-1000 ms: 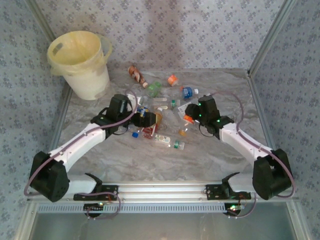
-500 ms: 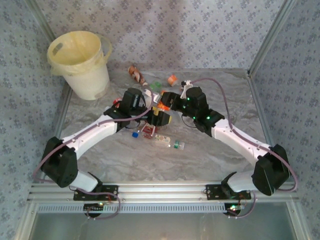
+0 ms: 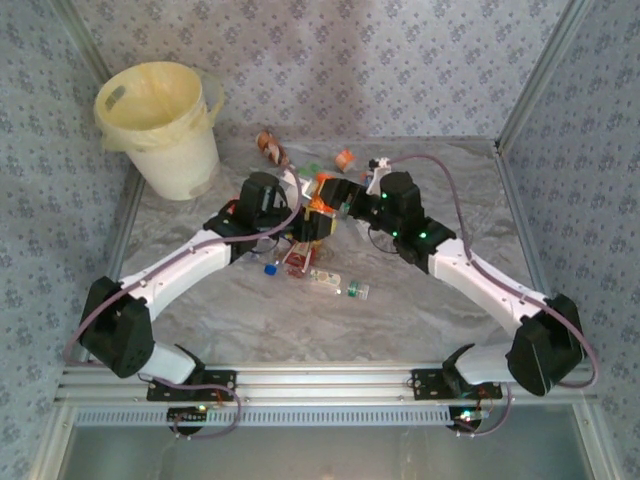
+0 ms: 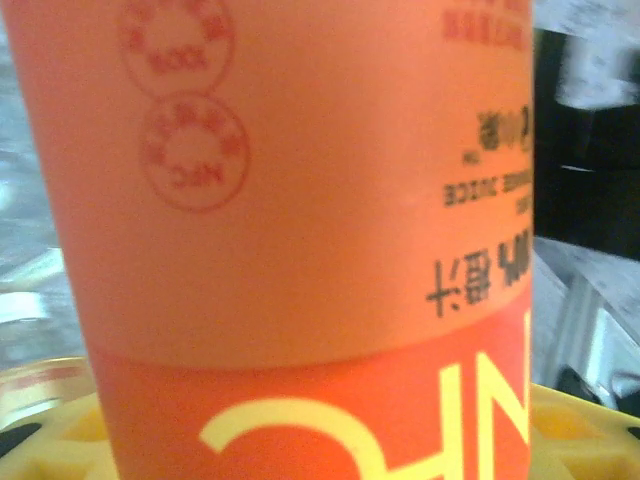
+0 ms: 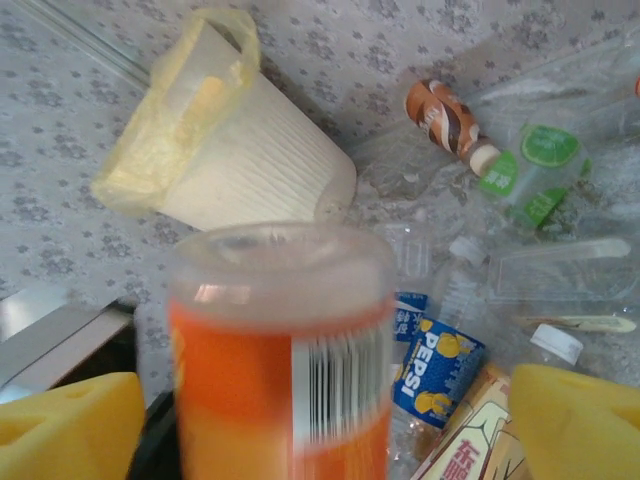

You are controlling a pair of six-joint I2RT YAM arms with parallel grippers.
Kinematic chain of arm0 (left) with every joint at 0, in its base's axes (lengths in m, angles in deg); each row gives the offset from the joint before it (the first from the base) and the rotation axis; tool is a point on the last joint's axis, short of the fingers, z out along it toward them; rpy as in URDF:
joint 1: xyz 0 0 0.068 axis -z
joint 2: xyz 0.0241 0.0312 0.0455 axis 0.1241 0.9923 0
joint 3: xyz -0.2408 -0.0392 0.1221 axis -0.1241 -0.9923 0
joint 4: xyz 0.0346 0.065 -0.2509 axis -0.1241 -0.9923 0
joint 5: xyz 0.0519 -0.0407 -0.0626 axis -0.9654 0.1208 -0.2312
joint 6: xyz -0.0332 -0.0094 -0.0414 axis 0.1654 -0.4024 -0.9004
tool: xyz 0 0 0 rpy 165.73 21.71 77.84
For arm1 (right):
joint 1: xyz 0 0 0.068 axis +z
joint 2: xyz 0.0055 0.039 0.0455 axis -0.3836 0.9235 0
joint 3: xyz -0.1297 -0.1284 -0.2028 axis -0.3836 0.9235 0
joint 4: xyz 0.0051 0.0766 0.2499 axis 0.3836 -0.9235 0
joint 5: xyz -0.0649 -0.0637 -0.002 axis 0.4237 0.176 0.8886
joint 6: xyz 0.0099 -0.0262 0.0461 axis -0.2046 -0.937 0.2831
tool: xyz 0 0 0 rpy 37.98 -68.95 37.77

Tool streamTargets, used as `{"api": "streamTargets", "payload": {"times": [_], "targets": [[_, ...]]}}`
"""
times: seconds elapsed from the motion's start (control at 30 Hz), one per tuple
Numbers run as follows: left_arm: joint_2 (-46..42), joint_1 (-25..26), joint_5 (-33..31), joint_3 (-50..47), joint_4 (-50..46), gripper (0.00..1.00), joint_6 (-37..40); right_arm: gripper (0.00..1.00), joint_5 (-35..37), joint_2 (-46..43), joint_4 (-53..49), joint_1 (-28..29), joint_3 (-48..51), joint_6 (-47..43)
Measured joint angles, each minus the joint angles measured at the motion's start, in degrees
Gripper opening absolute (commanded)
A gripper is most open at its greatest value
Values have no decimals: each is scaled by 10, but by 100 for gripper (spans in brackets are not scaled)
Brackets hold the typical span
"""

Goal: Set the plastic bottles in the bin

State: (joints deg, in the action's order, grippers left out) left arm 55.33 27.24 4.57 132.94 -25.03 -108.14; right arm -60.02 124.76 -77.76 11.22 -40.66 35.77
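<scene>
The left gripper swings outward over the bin's opening next and releases, as the right gripper's fingers are clear of the bottle.
An orange-labelled plastic bottle (image 3: pixel 321 203) hangs above the pile in the middle of the table, between my two grippers. My left gripper (image 3: pixel 311 224) is shut on it; its label (image 4: pixel 300 200) sits right against the left wrist camera. My right gripper (image 3: pixel 336 196) stands open around the same bottle (image 5: pixel 275 380), and its yellow pads (image 5: pixel 70 430) are well clear on both sides. The cream-yellow bin (image 3: pixel 160 125) stands at the far left corner, also in the right wrist view (image 5: pixel 230 150). Several other bottles lie below, among them a Pepsi one (image 5: pixel 435 365).
A brown bottle (image 3: pixel 270 148) and an orange-capped one (image 3: pixel 345 159) lie near the back wall. A green-labelled bottle (image 5: pixel 530 170) lies beside the brown one. Nearer me lie a red-labelled bottle (image 3: pixel 298 260), a blue cap (image 3: pixel 270 269) and a clear bottle (image 3: pixel 338 283).
My right arm swung left, carrying the orange bottle to the left gripper. The left jaws have closed on the bottle and the right jaws have opened off it.
</scene>
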Motion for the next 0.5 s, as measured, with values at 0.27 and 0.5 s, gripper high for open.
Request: {"api": "streamTargets", "payload": {"times": [0.27,0.5], "targets": [[18,-155,-195,130,-95,51,-17,100,9,-135,5,-93,61,-7],[88,-294,-309,309,-121,51,-50,100,52,-165,-58,-109,103,-43]]}}
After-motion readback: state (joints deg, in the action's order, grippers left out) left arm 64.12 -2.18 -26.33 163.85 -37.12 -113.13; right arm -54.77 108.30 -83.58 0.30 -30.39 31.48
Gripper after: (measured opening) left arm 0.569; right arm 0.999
